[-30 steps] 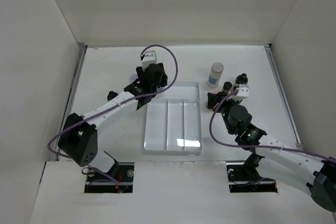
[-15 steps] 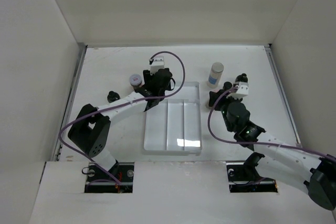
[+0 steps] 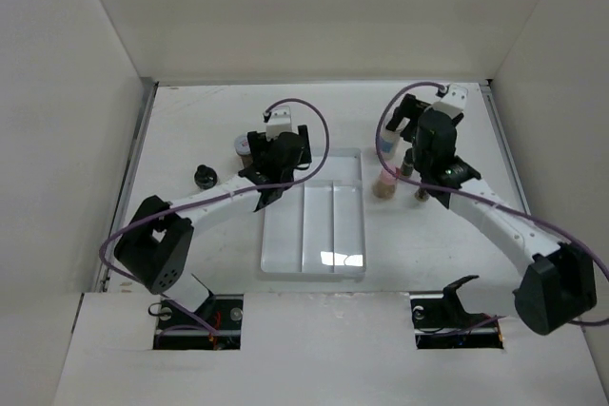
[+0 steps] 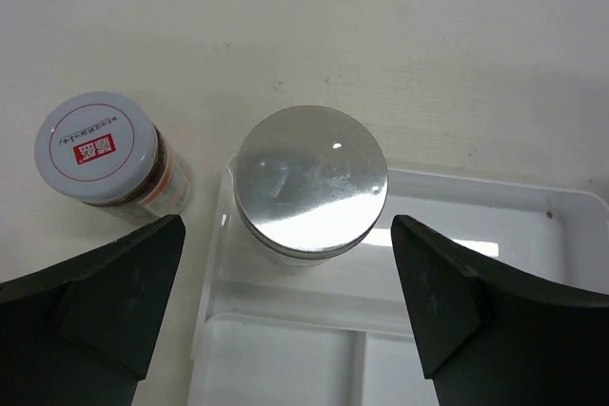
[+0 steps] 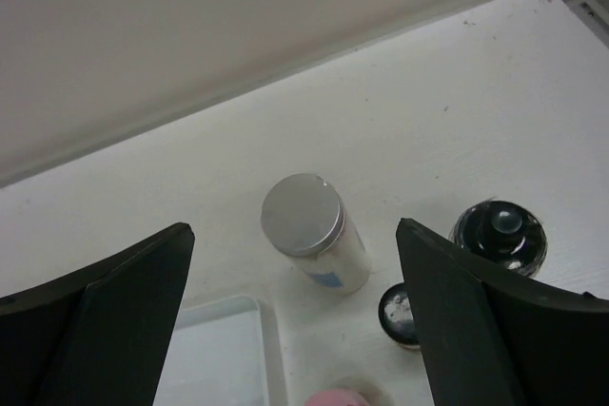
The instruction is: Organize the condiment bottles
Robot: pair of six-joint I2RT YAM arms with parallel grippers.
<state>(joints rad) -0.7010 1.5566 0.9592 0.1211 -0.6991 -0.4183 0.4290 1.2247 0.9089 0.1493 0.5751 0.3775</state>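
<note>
The jar is still standing outside the tray. My right gripper needs to move down and toward the tray, with its fingers on both sides of the lid of the blue-labelled grey-lidded jar [image 3: 390, 134] [image 5: 303, 216].
In the left wrist view a grey-lidded clear jar [image 4: 310, 183] stands in the far left corner of the white divided tray [image 4: 495, 225]. My left gripper [image 4: 285, 306] hangs open above it, one finger on each side, touching nothing. A white-lidded jar with red print [image 4: 95, 147] stands on the table just left of the tray. My right gripper [image 5: 295, 330] is open over a grey-lidded jar with a blue label [image 5: 314, 230], a black bottle [image 5: 498, 235], a small black-capped bottle [image 5: 402, 314] and a pink cap [image 5: 343, 396]. From above, the pink-capped bottle [image 3: 385, 183] stands right of the tray [image 3: 314, 235].
A black-capped bottle [image 3: 204, 176] stands alone left of the left arm. Another small bottle [image 3: 419, 195] sits right of the pink-capped one. White walls close in the table on three sides, and the back wall is close behind the right gripper [image 3: 411, 140]. The left gripper [image 3: 284, 161] covers the tray's far left corner.
The left gripper has opened and let go of the grey-lidded jar in the tray corner. The right arm has swung toward the back wall and opened; the pink-capped bottle now stands uncovered.
</note>
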